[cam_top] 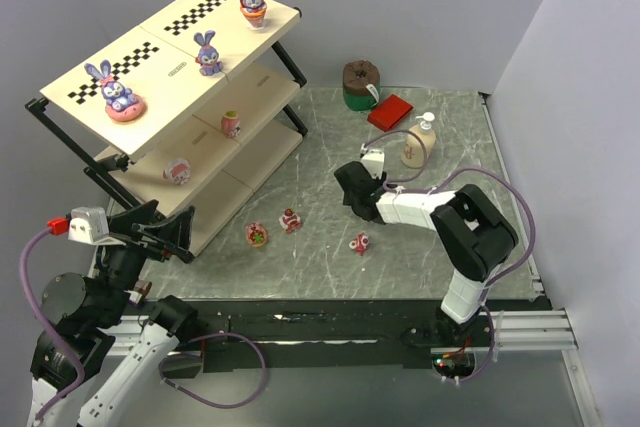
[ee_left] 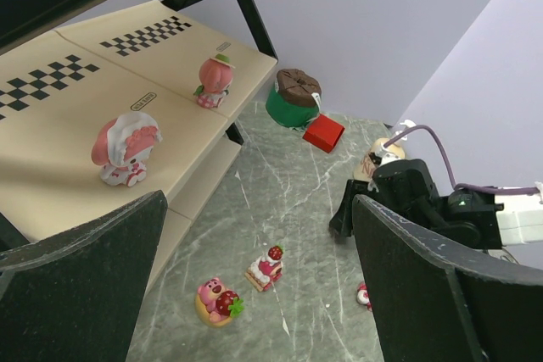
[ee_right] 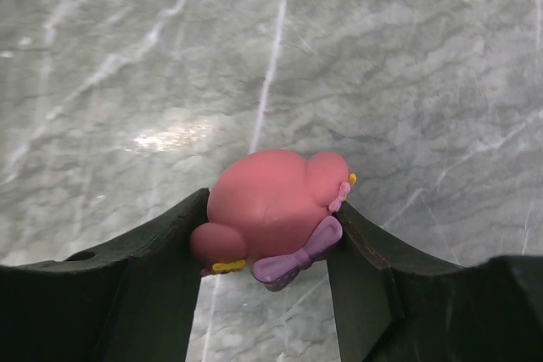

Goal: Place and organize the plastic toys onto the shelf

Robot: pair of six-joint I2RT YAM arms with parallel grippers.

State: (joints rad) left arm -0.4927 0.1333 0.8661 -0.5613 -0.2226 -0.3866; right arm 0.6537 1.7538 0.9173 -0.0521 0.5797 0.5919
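Note:
My right gripper is below the middle shelf board's empty far end (cam_top: 268, 93), which is to its left in the top view, so I will raise it outward and that way to release.
The shelf (cam_top: 170, 57) stands at the back left, with three purple-blue bunnies (cam_top: 207, 53) on its checkered top board. Two pink figures (ee_left: 127, 148) stand on its middle board. My right gripper (ee_right: 270, 211) is shut on a round pink toy with a purple bow (ee_right: 265, 188), just above the marble table; in the top view the right gripper (cam_top: 352, 190) hides it. Three plastic toys lie loose on the table: a pink bear with a strawberry (ee_left: 218, 301), a cake slice (ee_left: 265, 268) and a small red-white piece (cam_top: 360, 242). My left gripper (ee_left: 263, 294) hangs open and holds nothing, by the shelf's near end.
A green tin with a brown lid (cam_top: 360, 84), a red box (cam_top: 390, 111) and a cream pump bottle (cam_top: 420, 142) stand at the back of the table, just behind the right arm. The shelf's black legs (cam_top: 297, 67) reach onto the marble table.

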